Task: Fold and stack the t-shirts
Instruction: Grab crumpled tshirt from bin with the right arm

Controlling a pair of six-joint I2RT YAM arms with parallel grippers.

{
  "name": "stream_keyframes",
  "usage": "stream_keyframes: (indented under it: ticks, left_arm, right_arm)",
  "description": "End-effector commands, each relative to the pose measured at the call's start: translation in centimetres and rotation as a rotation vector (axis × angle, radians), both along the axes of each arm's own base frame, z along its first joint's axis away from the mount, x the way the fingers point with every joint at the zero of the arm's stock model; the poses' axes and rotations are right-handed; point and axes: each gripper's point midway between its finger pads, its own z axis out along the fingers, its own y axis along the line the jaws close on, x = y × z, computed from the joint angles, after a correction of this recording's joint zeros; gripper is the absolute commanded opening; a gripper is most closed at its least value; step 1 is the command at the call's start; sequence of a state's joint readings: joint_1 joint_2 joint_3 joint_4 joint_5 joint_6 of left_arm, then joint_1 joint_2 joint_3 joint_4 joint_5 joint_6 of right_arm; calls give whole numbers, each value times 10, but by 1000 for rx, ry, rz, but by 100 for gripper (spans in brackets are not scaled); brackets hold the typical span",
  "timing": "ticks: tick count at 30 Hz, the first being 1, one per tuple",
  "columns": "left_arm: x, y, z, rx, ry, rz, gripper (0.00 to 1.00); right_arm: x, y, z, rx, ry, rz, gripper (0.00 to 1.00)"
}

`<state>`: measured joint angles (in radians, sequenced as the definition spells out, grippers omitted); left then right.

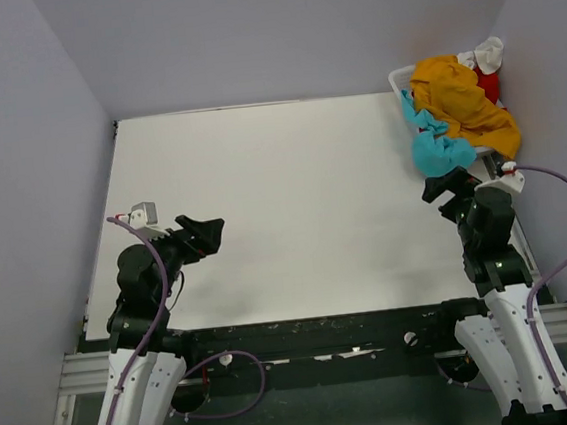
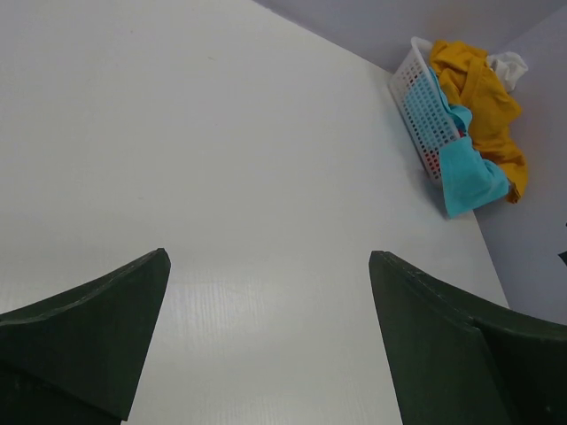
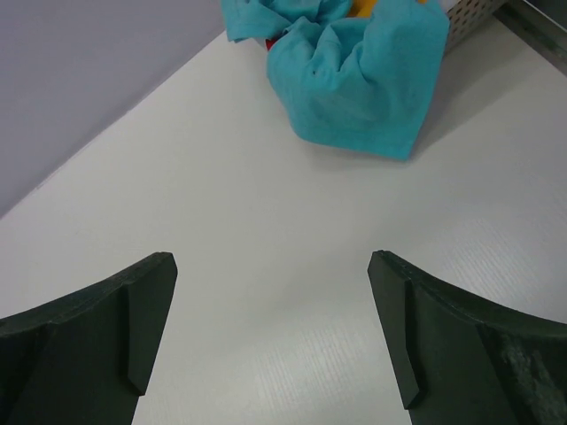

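Note:
The mustard-orange shirt [image 1: 459, 100] is on top of the heap. My right gripper needs to move outward over the turquoise shirt next, then down onto the mustard-orange one.
The t-shirts lie heaped in a white lattice basket [image 1: 399, 83] at the table's far right corner. The mustard-orange shirt [image 1: 459, 100] is on top. The turquoise shirt [image 1: 436, 146] spills over the basket's near side onto the table. A bit of red shirt [image 1: 490, 86] and a white one [image 1: 486, 52] show behind. My right gripper [image 1: 443, 185] is open and empty, just short of the turquoise shirt [image 3: 359, 75]. My left gripper [image 1: 208, 231] is open and empty over bare table at the left. The heap also shows in the left wrist view [image 2: 483, 97].
The white table [image 1: 273, 203] is walled by grey panels at the back and both sides. The basket [image 2: 421, 106] hugs the right wall. Both arm bases stand at the near edge, with cables looping beside them.

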<state>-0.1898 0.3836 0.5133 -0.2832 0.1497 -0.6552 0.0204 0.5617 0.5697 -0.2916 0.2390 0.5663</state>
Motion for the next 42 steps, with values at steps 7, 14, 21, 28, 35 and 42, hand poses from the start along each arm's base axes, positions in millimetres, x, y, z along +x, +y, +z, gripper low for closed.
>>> stream_keyframes:
  ticks: [7,14,21,28,35,42]
  left_arm:
    - [-4,-9,-14,-3,14,-50,99]
    - [-5,-6,-9,5,-42,-37,98]
    - [-1,-6,-17,13,-13,-37,99]
    - [5,-2,-22,34,-2,-8,99]
    - [9,3,-27,51,25,22,99]
    - [7,5,-26,51,32,27,98]
  right_arm:
    - [66,1,34,-71,-19,28,100]
    - [181,-42,33,-98,74,-224,100]
    - [276,-103,14,-152,36,-440,100]
    - [342,-127,-27,-195,51,-488,100]
    - [363,-122,-23,-213,-6,-437,38]
    - [329,-98,25,-160,-124,-331,1]
